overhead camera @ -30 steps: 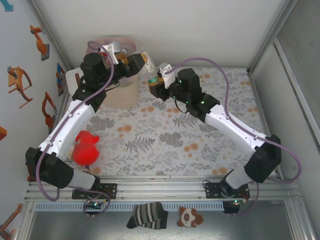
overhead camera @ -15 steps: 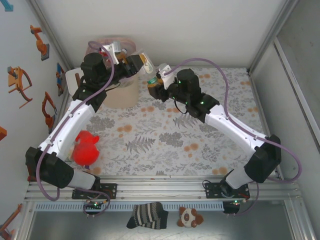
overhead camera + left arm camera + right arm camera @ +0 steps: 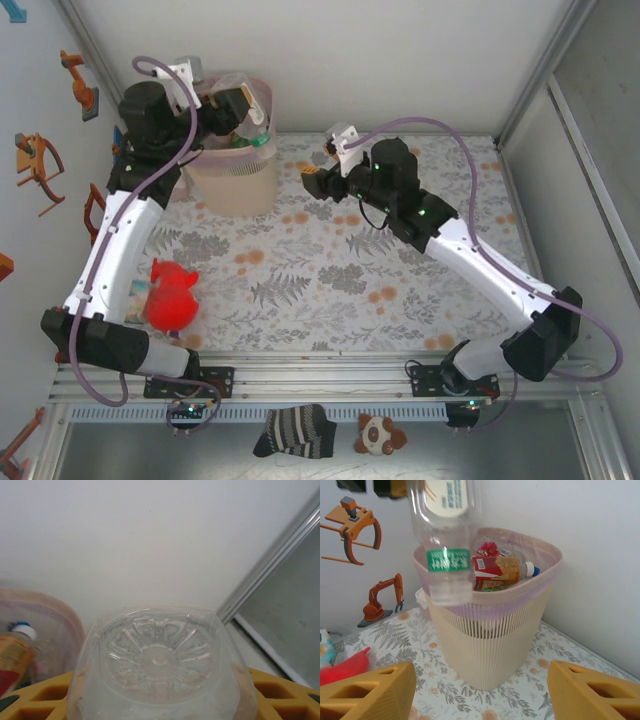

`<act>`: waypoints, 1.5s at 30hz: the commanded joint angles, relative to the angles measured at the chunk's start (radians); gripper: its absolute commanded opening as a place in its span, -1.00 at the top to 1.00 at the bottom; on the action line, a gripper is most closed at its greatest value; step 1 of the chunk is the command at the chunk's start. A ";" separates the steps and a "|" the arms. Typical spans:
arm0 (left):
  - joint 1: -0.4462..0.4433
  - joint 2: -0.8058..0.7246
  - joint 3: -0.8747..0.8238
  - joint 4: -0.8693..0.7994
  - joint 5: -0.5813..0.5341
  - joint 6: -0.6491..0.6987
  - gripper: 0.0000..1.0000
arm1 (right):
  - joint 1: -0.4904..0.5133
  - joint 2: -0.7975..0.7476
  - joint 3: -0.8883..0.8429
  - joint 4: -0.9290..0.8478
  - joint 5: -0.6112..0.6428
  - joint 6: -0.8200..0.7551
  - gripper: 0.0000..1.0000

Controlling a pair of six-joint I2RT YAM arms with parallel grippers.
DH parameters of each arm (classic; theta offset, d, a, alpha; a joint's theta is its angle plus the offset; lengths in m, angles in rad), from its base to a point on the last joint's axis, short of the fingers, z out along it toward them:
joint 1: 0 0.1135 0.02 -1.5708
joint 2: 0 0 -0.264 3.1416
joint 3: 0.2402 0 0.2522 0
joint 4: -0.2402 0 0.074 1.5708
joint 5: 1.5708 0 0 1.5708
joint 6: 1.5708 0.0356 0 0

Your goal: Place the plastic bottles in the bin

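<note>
My left gripper needs to turn next and lower the bottle into the bin's opening [image 3: 224, 138] [image 3: 44, 650], which is below the gripper, to release it clear of the bin's near rim.
My left gripper [image 3: 232, 108] is shut on a clear plastic bottle [image 3: 250, 128] with a green label and hangs it neck-down over the bin [image 3: 235, 185]. In the left wrist view the bottle's ribbed base [image 3: 160, 660] sits between my yellow fingers [image 3: 30, 702]. The right wrist view shows this bottle [image 3: 447, 555] at the near rim of the beige, pink-lined bin [image 3: 490, 640]. Inside the bin lie several bottles, among them a red-labelled amber one [image 3: 500, 570]. My right gripper [image 3: 315, 180] is open and empty, to the right of the bin, its jaws wide apart [image 3: 480, 690].
A red plush toy [image 3: 170, 295] lies at the table's left front. A small white box [image 3: 422, 600] stands to the left of the bin, against the left wall. Wall and frame close in behind the bin. A striped sock [image 3: 295, 430] lies below the rail.
My right gripper let go of the bottle and drew back to the right. My left gripper shut on it and swung it left, over the bin.
</note>
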 commanded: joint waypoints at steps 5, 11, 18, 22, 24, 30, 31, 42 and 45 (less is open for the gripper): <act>0.022 0.065 0.162 -0.189 -0.238 0.373 -0.02 | 0.008 -0.028 -0.051 -0.024 0.038 0.037 -0.38; 0.090 0.121 0.180 -0.169 -0.290 0.428 -0.02 | 0.011 -0.037 -0.079 -0.037 0.038 0.056 -0.38; 0.147 0.154 0.158 -0.131 -0.305 0.450 -0.02 | 0.014 -0.059 -0.098 -0.056 0.058 0.055 -0.38; 0.178 0.181 0.166 -0.142 -0.316 0.463 -0.01 | 0.016 -0.074 -0.107 -0.066 0.061 0.059 -0.38; 0.191 0.200 0.190 -0.180 -0.335 0.460 0.01 | 0.017 -0.078 -0.113 -0.067 0.065 0.060 -0.38; 0.205 0.217 0.137 -0.162 -0.316 0.455 0.03 | 0.017 -0.077 -0.120 -0.065 0.069 0.066 -0.38; 0.205 0.222 0.133 -0.163 -0.311 0.453 0.03 | 0.017 -0.076 -0.119 -0.066 0.068 0.067 -0.38; 0.205 0.263 0.006 -0.109 -0.287 0.418 0.08 | 0.019 -0.077 -0.128 -0.069 0.081 0.066 -0.38; 0.205 0.256 -0.063 -0.073 -0.280 0.395 0.10 | 0.018 -0.077 -0.127 -0.068 0.083 0.068 -0.39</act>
